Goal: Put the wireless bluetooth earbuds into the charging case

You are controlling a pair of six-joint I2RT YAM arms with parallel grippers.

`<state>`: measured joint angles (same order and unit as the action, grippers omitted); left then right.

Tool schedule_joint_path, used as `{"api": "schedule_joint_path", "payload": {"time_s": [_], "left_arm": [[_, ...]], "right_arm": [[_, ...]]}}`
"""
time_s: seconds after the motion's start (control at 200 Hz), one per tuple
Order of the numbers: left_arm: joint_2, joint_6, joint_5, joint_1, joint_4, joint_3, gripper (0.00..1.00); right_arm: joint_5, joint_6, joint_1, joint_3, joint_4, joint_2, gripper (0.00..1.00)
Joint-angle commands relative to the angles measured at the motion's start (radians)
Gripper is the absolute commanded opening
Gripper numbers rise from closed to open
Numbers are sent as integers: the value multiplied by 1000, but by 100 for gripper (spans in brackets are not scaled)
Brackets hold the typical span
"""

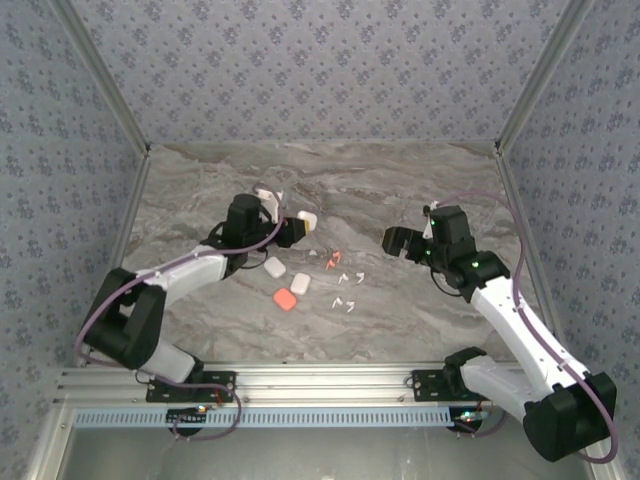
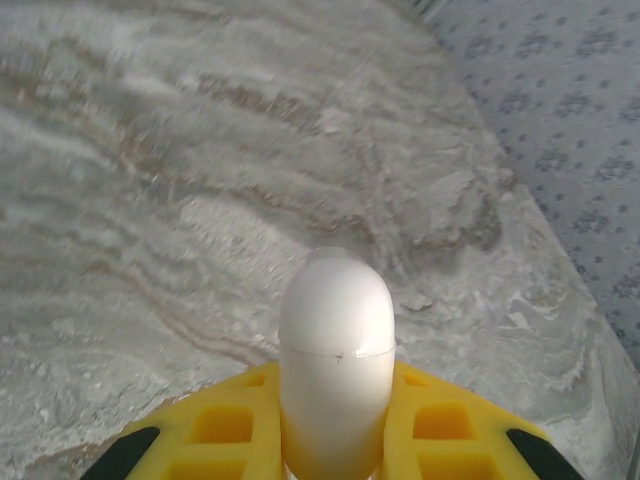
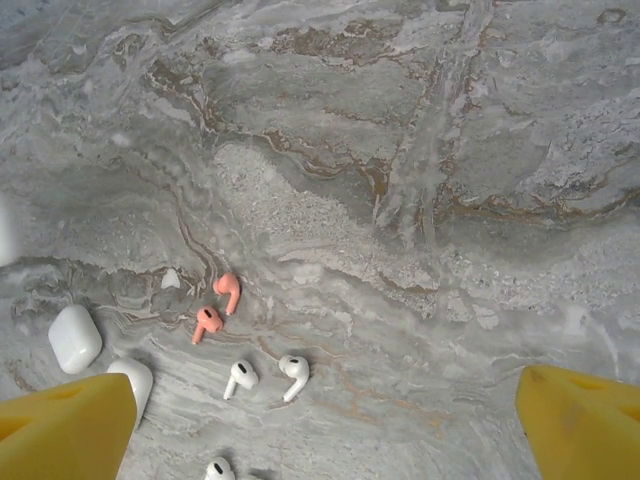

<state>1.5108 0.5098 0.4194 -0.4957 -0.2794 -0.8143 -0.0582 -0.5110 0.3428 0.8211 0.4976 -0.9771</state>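
The closed white case in my left gripper goes down next onto the clear, bare marble below, beside the coral-red earbuds, and is released there.
My left gripper [image 1: 292, 226] is shut on a closed white charging case [image 2: 336, 340], held above the table between its yellow fingers [image 2: 220, 430]; the same case [image 1: 306, 219] sticks out at the gripper's tip. Two coral-red earbuds [image 3: 228, 290] [image 3: 206, 322] lie on the marble. White earbuds [image 3: 240, 377] [image 3: 294, 372] [image 3: 219, 469] lie just below them. In the top view the earbuds [image 1: 345, 278] are scattered between the arms. My right gripper [image 1: 398, 243] hovers open to their right, fingers [image 3: 65, 430] wide apart and holding nothing.
Two more white cases [image 1: 274, 267] [image 1: 300, 283] and a coral case [image 1: 285, 300] rest on the marble table [image 1: 420, 190], left of the earbuds. The white cases [image 3: 75, 337] [image 3: 135, 385] also show beside my right gripper's left finger. Patterned walls enclose the table.
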Motion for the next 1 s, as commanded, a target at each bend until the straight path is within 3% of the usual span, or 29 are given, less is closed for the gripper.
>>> {"api": "schedule_joint_path", "payload": {"time_s": [0.0,0.505,0.994], "left_arm": [[82,83,35,23,86,-82,0],[421,174,89,83,108,-266,0],[473,155,37,91,173,-319,40]], "right_arm": [[17,-27,-6,-8,-1,17,100],[-19,-12,-7,-18,-53,-38,100],[10,14,-7,-8,-11,-45,100]]}}
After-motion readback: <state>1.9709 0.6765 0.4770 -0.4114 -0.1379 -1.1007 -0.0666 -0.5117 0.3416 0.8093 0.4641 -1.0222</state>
